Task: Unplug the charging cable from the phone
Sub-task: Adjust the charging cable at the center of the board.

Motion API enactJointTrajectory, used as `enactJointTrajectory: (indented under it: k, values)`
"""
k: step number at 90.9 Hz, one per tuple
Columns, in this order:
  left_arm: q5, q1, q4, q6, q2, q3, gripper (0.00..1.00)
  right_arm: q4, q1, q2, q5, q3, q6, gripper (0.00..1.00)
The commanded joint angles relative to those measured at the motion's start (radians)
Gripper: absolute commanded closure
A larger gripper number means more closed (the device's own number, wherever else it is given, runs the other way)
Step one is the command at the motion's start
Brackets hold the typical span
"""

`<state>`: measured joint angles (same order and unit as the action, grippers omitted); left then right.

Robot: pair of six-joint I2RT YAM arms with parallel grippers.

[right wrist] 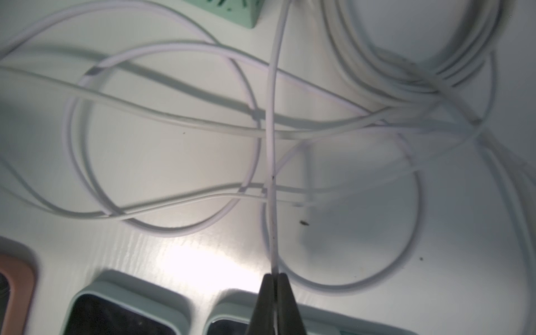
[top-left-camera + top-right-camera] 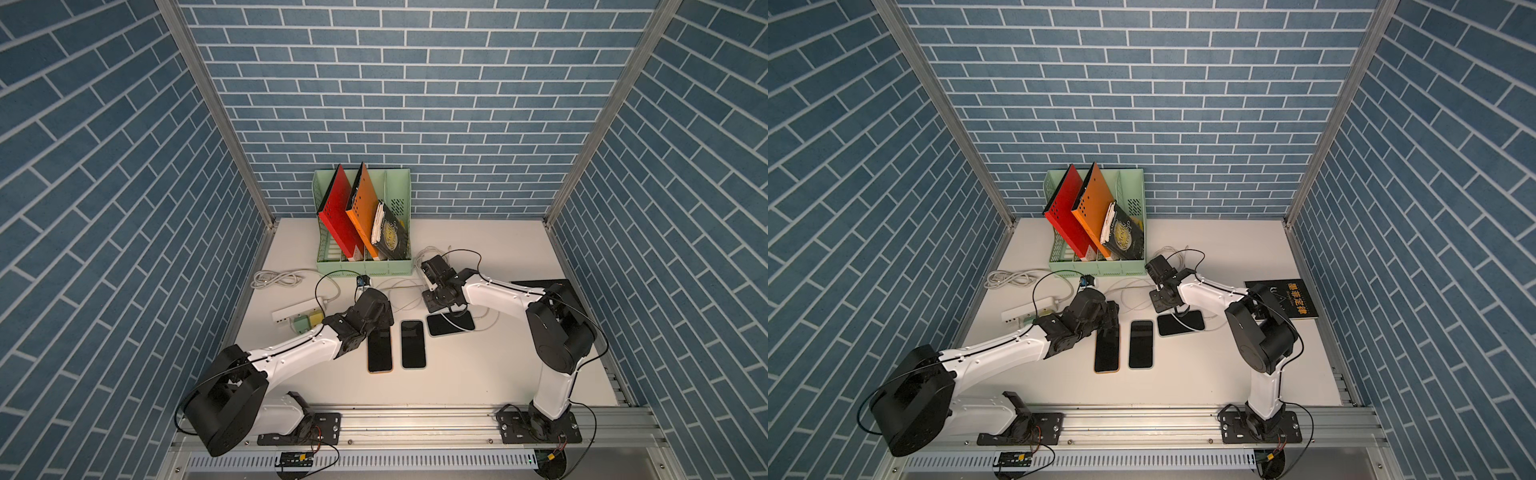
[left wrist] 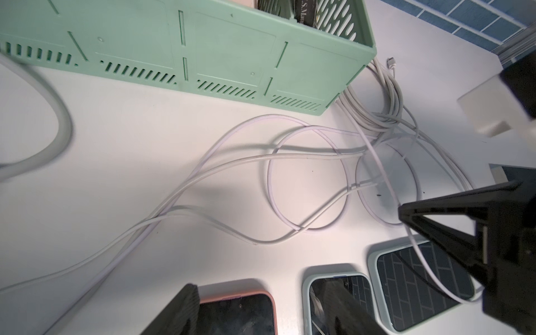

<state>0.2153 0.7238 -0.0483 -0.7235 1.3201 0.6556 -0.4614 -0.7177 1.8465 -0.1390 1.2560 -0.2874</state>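
Note:
My right gripper draws the cable outward next, off the crosswise phone's screen, and releases it there, since the bare tabletop (image 2: 464,261) (image 1: 522,83) beside the cable coil lies outward.
Three phones lie side by side on the white table: an orange-cased phone (image 2: 379,351), a pale green middle phone (image 2: 413,345), and a pale green right phone (image 2: 451,323) lying crosswise. A white charging cable (image 1: 272,145) runs across the right phone's screen (image 3: 420,290) toward its right end. My right gripper (image 1: 275,278) hovers just above that phone and is shut on the cable, which rises taut from the jaws. My left gripper (image 3: 262,290) is open over the far end of the orange-cased phone (image 3: 240,313), one finger on each side, holding nothing.
A green file rack (image 2: 363,266) with red and orange folders and a book stands at the back. Loose white cable loops (image 3: 290,179) lie between the rack and the phones. A power strip (image 2: 297,309) sits at the left and a black book (image 2: 1293,299) at the right.

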Motion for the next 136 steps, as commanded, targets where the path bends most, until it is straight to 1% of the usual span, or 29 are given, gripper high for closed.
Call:
enactJointTrajectory:
  k: [1, 8, 20, 36, 47, 54, 59, 61, 65, 68, 73, 78, 83, 84, 86, 88, 98, 105, 114, 125, 136]
  values:
    - [0.006, -0.007, -0.008, -0.005, -0.02, -0.02, 0.27, -0.051, 0.058, -0.049, -0.115, 0.037, 0.011, 1.0]
    - [0.006, -0.008, -0.007, -0.007, -0.024, -0.025, 0.27, -0.06, 0.099, -0.047, -0.165, 0.053, 0.019, 1.0]
    - [0.004, -0.007, -0.008, -0.013, -0.028, -0.028, 0.27, -0.049, 0.153, -0.012, -0.292, 0.093, 0.047, 1.0]
    - [0.003, -0.007, -0.015, -0.017, -0.035, -0.029, 0.27, 0.012, 0.179, 0.065, -0.394, 0.157, 0.082, 1.0]
    - [0.005, -0.008, -0.018, -0.02, -0.044, -0.033, 0.27, 0.05, 0.184, 0.133, -0.385, 0.199, 0.104, 1.0]
    - [0.003, -0.007, -0.023, -0.02, -0.042, -0.033, 0.27, 0.031, 0.183, 0.173, -0.339, 0.242, 0.091, 1.0]
    - [0.004, -0.008, -0.025, -0.021, -0.045, -0.031, 0.27, 0.035, 0.184, 0.174, -0.294, 0.243, 0.078, 1.0]
    - [0.005, -0.007, -0.023, -0.021, -0.046, -0.031, 0.27, 0.042, 0.184, 0.169, -0.28, 0.236, 0.073, 0.95]
    - [0.005, -0.007, -0.024, -0.019, -0.045, -0.033, 0.27, 0.05, 0.185, 0.157, -0.258, 0.221, 0.065, 0.74]
    - [0.004, -0.007, -0.023, -0.018, -0.044, -0.033, 0.27, 0.049, 0.184, 0.15, -0.247, 0.211, 0.059, 0.62]
    - [0.005, -0.007, -0.023, -0.016, -0.042, -0.032, 0.27, 0.039, 0.182, 0.133, -0.229, 0.196, 0.051, 0.5]
    - [0.005, -0.008, -0.019, -0.013, -0.038, -0.032, 0.27, 0.029, 0.18, 0.107, -0.208, 0.175, 0.045, 0.35]
    - [0.002, -0.007, -0.014, -0.011, -0.033, -0.029, 0.27, 0.017, 0.178, 0.069, -0.194, 0.15, 0.041, 0.22]
    - [0.002, -0.007, -0.013, -0.01, -0.032, -0.029, 0.27, 0.015, 0.179, 0.059, -0.192, 0.145, 0.042, 0.18]
    - [0.0, -0.007, -0.012, -0.008, -0.028, -0.026, 0.27, 0.008, 0.178, 0.041, -0.186, 0.134, 0.041, 0.07]
    - [-0.002, -0.009, -0.011, -0.006, -0.024, -0.024, 0.27, 0.0, 0.179, 0.024, -0.176, 0.125, 0.041, 0.02]
    - [-0.007, -0.007, -0.008, 0.003, -0.008, -0.009, 0.27, -0.034, 0.178, -0.079, -0.093, 0.069, 0.047, 0.0]
    - [-0.01, -0.008, -0.002, 0.009, -0.006, -0.002, 0.27, -0.018, 0.177, -0.167, -0.008, -0.013, 0.066, 0.0]
    - [-0.018, -0.009, 0.007, 0.02, 0.002, 0.007, 0.27, 0.003, 0.176, -0.249, 0.072, -0.107, 0.095, 0.0]
    - [-0.032, -0.01, 0.013, 0.035, 0.025, 0.028, 0.27, 0.001, 0.168, -0.289, 0.129, -0.15, 0.153, 0.01]
    - [-0.049, -0.009, 0.029, 0.04, 0.042, 0.041, 0.27, -0.037, 0.166, -0.286, 0.158, -0.143, 0.146, 0.03]
